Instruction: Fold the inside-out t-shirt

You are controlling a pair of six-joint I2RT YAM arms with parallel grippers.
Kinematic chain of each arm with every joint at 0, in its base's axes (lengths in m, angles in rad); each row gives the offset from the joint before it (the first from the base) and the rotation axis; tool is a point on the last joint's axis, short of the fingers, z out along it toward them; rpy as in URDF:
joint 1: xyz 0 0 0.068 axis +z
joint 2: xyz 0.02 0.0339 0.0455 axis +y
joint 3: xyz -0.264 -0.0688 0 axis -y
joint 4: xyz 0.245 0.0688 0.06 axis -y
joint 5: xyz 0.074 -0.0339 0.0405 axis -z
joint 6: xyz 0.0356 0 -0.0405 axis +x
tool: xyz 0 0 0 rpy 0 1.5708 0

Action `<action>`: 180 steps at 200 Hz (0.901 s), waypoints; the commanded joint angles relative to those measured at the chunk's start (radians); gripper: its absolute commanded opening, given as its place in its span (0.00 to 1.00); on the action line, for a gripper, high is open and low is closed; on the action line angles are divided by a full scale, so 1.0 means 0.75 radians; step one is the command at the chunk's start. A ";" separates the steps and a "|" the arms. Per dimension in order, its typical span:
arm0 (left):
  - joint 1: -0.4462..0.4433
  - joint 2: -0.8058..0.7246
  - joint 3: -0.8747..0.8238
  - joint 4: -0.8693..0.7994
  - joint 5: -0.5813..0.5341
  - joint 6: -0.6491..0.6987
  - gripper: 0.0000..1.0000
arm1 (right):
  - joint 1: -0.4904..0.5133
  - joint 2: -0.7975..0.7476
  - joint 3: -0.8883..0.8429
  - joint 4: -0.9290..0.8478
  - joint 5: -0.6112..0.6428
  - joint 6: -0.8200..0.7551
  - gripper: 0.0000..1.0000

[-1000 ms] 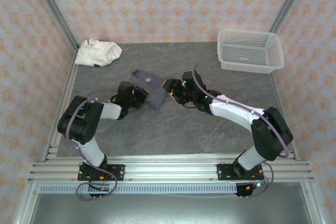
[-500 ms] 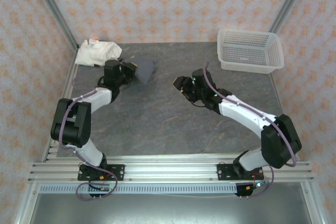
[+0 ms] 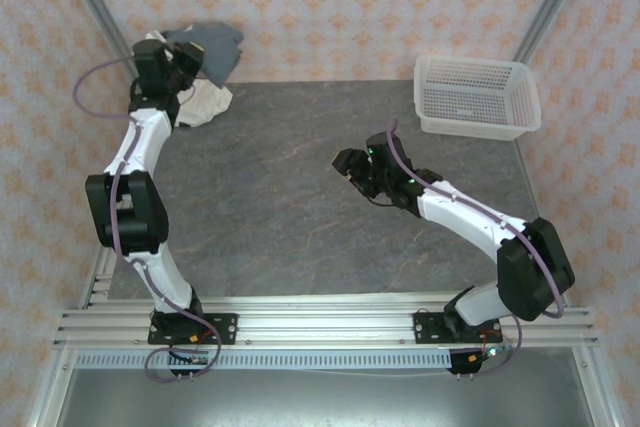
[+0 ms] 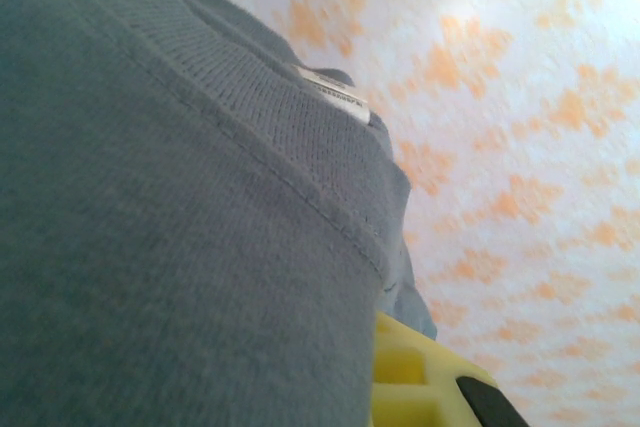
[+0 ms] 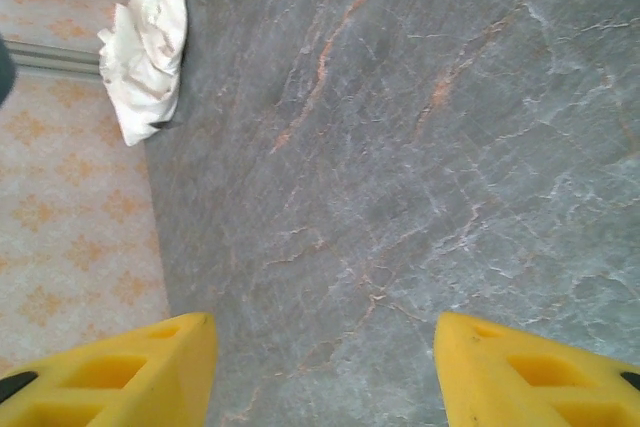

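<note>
The inside-out t-shirt (image 3: 213,48) hangs in the air, so next I should move my left gripper down onto the crumpled cream-white garment (image 3: 204,103) below and release the t-shirt there.
The inside-out t-shirt (image 3: 213,48) is a bunched dark slate-grey bundle held up in the air at the back left corner, in front of the wall. My left gripper (image 3: 178,59) is shut on it, with the arm stretched far back and up. In the left wrist view the grey fabric (image 4: 170,227) covers most of the picture, with a seam and a small white label; one yellow finger (image 4: 420,387) shows under it. My right gripper (image 3: 342,164) stands open over the bare middle of the table (image 5: 400,147), its yellow fingertips (image 5: 130,372) wide apart with nothing between them.
A crumpled cream-white garment (image 3: 200,103) lies at the back left corner of the table, below the lifted shirt; the same white garment (image 5: 145,57) shows in the right wrist view. A white mesh basket (image 3: 476,97) stands at the back right. Patterned walls close in the table.
My left arm has swung the grey t-shirt from the table's middle to the back left and lifted it high off the table. My right gripper let go of it and drew slightly back.
</note>
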 commanded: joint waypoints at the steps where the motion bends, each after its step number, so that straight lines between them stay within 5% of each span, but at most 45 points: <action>1: 0.059 0.148 0.193 -0.111 0.073 0.164 0.00 | -0.014 0.012 0.103 -0.094 0.018 -0.067 0.60; 81: 0.143 0.672 0.830 -0.294 0.117 0.216 0.00 | -0.024 0.136 0.240 -0.187 -0.005 -0.088 0.60; 101: 0.145 0.666 0.750 -0.340 0.092 0.277 0.00 | -0.026 0.124 0.222 -0.184 0.004 -0.084 0.60; 132: 0.139 0.507 0.282 -0.152 0.091 0.274 0.00 | -0.028 0.129 0.197 -0.149 -0.013 -0.071 0.60; 163: 0.146 0.382 -0.027 -0.060 0.021 0.263 0.42 | -0.028 0.110 0.202 -0.152 -0.030 -0.079 0.60; 180: 0.166 0.332 -0.083 0.007 0.032 0.250 0.57 | -0.028 0.083 0.199 -0.161 -0.018 -0.090 0.61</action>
